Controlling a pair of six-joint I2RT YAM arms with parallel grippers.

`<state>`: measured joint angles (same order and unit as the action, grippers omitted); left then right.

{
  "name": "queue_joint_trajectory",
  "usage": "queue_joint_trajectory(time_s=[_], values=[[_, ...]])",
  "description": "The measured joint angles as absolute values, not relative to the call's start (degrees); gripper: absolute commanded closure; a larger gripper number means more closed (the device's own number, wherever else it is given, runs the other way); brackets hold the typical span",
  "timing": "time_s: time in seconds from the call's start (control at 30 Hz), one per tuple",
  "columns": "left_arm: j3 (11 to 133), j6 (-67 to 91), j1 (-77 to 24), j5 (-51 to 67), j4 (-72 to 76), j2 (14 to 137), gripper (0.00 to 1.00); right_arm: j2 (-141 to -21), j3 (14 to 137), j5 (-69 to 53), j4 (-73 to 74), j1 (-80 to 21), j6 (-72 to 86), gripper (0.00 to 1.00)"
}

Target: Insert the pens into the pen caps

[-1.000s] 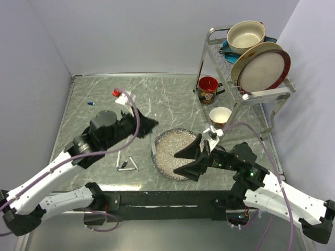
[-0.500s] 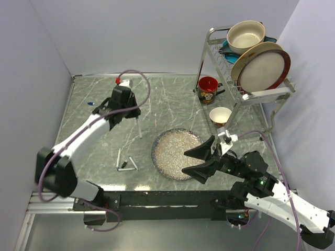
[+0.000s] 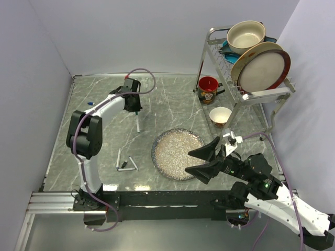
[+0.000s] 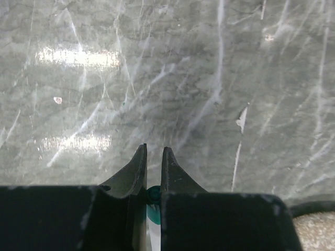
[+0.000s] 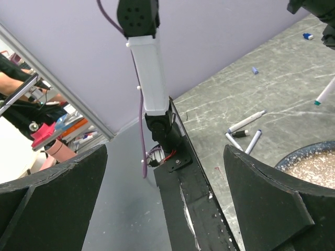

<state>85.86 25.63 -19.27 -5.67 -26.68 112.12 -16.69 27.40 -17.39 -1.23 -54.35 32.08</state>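
Note:
The white-bodied pen still hangs above the surface, so my left gripper must move down toward the bare patch of table beyond the speckled plate and open there.
My left gripper is stretched out over the far left of the table, shut on a white-barrelled pen that hangs below it. In the left wrist view the pen's teal end sits pinched between the jaws of the left gripper. The right wrist view catches that pen too. Three other pens lie loose at the near left, one of them dark-ended. A blue pen cap rests at the far left. My right gripper hangs open and holds nothing, by the speckled plate's near right rim.
A dish rack with a bowl and plates stands at the back right, with a red mug and a white cup beside it. The table's black front rail runs under the right gripper.
The left arm came down toward the table at the far left, carrying its pen. The right gripper stayed open and drew back toward the near right.

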Motion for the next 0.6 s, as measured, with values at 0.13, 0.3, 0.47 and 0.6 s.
queue_joint_trajectory(time_s=[0.13,0.3,0.47,0.6], values=[[87.8,24.9,-18.9,-5.7,-27.4,114.8,0.91,-16.8,27.4,-17.4,-1.3,-54.3,32.1,0.0],[87.9,24.6,-18.8,-5.8,-27.4,117.1,0.89,-18.0,27.4,-17.5,-1.5,-54.3,32.1,0.0],[90.1,24.7,-18.4,-6.0,-28.6,120.2,0.8,-18.6,27.4,-17.5,-1.5,-54.3,32.1,0.0],[91.6,24.7,-18.0,-6.5,-29.9,121.5,0.76,-18.5,27.4,-17.4,-1.5,-54.3,32.1,0.0]])
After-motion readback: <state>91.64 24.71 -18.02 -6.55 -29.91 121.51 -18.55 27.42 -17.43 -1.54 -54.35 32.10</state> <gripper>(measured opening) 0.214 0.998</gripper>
